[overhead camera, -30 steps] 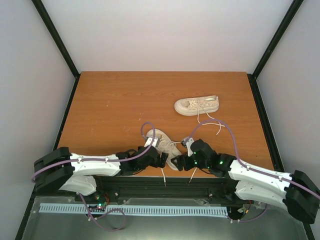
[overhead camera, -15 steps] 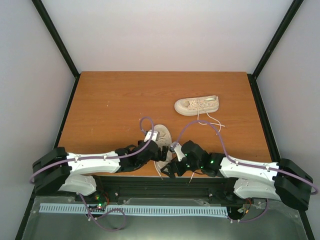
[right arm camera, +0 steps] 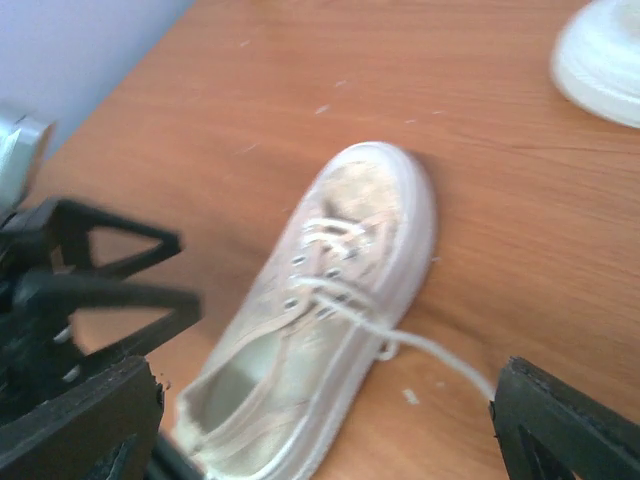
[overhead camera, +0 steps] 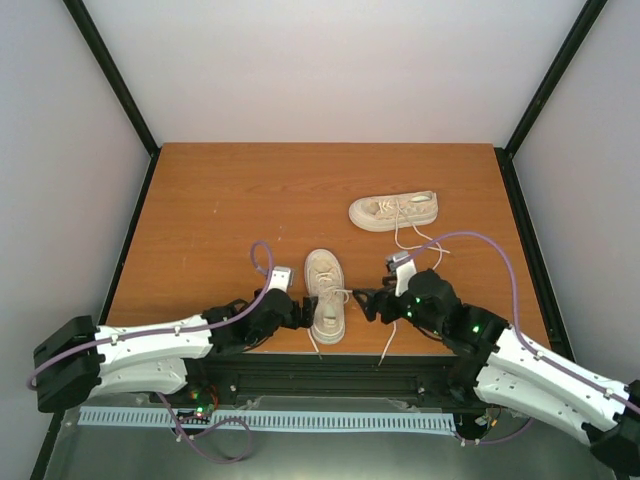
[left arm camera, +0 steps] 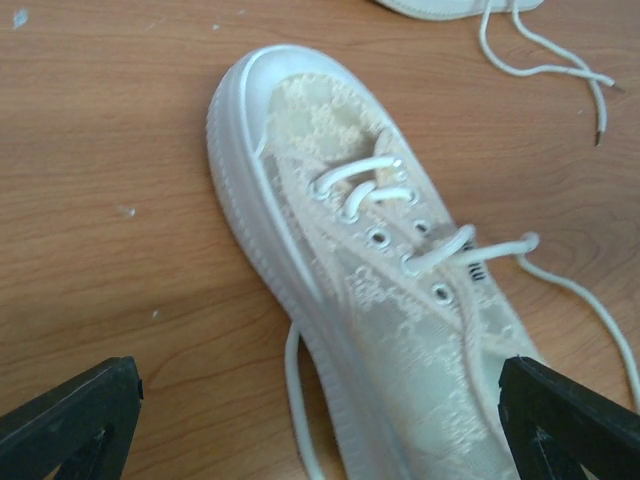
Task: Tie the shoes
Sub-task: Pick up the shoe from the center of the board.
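Note:
The near shoe's collar (overhead camera: 327, 325) is below, to the right in the top view, so my left gripper will go down there.
Two cream shoes lie on the wooden table. The near shoe (overhead camera: 326, 283) (left arm camera: 380, 270) (right arm camera: 330, 310) stands on its sole, toe pointing away, near the front edge. Its laces are loose: one lace (overhead camera: 388, 340) trails right and over the edge, another lace end (overhead camera: 315, 341) hangs at the front. The far shoe (overhead camera: 393, 210) lies sideways further back, its untied laces (overhead camera: 420, 240) spread toward me. My left gripper (overhead camera: 297, 312) (left arm camera: 320, 430) is open just left of the near shoe's heel. My right gripper (overhead camera: 365, 303) (right arm camera: 320, 430) is open just right of it. Neither holds anything.
The table's front edge (overhead camera: 330, 352) runs right below the near shoe and both grippers. Black frame posts (overhead camera: 520, 130) stand at the back corners with white walls behind. The left gripper's fingers (right arm camera: 90, 270) show at the left of the right wrist view.
Both arms have drawn back from the near shoe, the left one to the left and the right one to the right. The right gripper has opened wider. The shoe now stands uncovered, toe pointing away.

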